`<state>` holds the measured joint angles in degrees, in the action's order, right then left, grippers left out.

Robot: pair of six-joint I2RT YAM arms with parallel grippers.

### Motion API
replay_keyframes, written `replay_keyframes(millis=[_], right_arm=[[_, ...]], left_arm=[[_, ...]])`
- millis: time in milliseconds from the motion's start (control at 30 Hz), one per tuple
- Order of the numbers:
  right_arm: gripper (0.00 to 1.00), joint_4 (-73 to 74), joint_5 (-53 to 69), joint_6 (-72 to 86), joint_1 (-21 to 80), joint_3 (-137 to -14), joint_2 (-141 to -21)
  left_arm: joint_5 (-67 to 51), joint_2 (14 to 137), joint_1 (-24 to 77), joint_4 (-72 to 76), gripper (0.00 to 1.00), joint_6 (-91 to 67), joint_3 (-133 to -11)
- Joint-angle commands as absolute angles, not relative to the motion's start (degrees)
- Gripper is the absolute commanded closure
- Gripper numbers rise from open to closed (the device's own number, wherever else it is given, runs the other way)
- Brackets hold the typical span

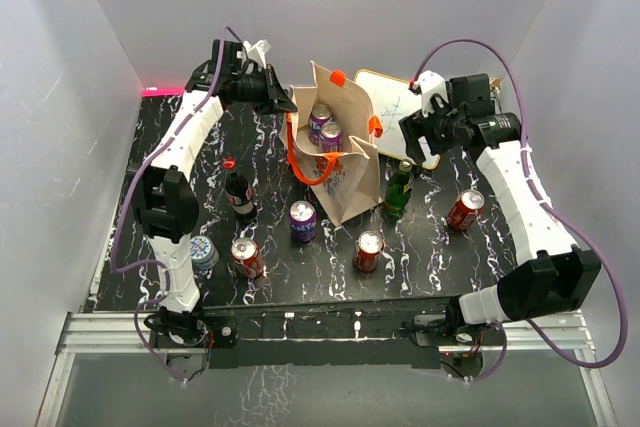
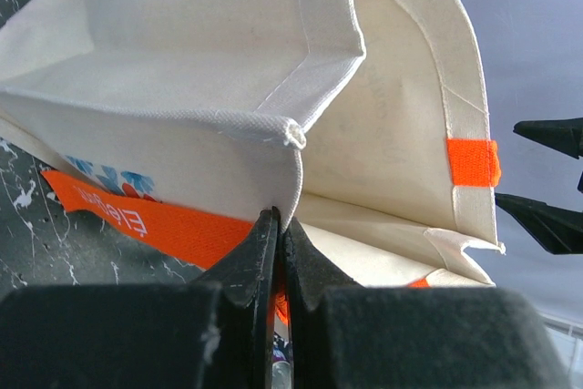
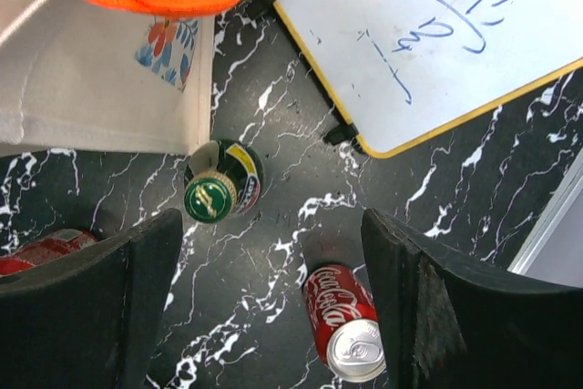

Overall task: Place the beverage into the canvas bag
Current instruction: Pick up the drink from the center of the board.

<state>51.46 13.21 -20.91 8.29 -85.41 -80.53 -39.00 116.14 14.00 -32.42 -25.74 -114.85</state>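
Observation:
The right gripper moves open, down and toward the left in the wrist view, around the green bottle's neck next, because that bottle stands outside the bag.
The beige canvas bag stands open mid-table with two purple cans inside. My left gripper is shut on the cloth rim at the bag's back-left corner; the left wrist view shows the jaws pinching the hem of the bag. My right gripper hangs open to the right of the bag. In the right wrist view the right gripper holds nothing, above a green bottle beside the bag and a red cola can.
A whiteboard lies behind the bag on the right. In front of the bag stand a dark cola bottle, a purple can, two red cans and a pale blue can. White walls enclose the table.

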Motion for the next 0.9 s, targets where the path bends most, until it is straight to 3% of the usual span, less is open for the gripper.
replay_keyframes(millis=[0, 500, 867], right_arm=[[0.18, 52.7, 14.4, -22.0, 7.5, -84.1, -78.0], [0.20, 53.6, 23.2, -23.9, 7.6, -86.5, -80.0], [0.25, 50.6, 17.8, -19.2, 7.7, -83.6, -83.1]], left_arm=[[-40.7, 110.4, 15.3, -34.3, 1.00, -28.5, -112.8], [-41.7, 106.1, 16.3, -33.8, 1.00, -28.9, -106.7], [-40.5, 106.5, 16.3, -35.0, 1.00, -27.4, -107.4]])
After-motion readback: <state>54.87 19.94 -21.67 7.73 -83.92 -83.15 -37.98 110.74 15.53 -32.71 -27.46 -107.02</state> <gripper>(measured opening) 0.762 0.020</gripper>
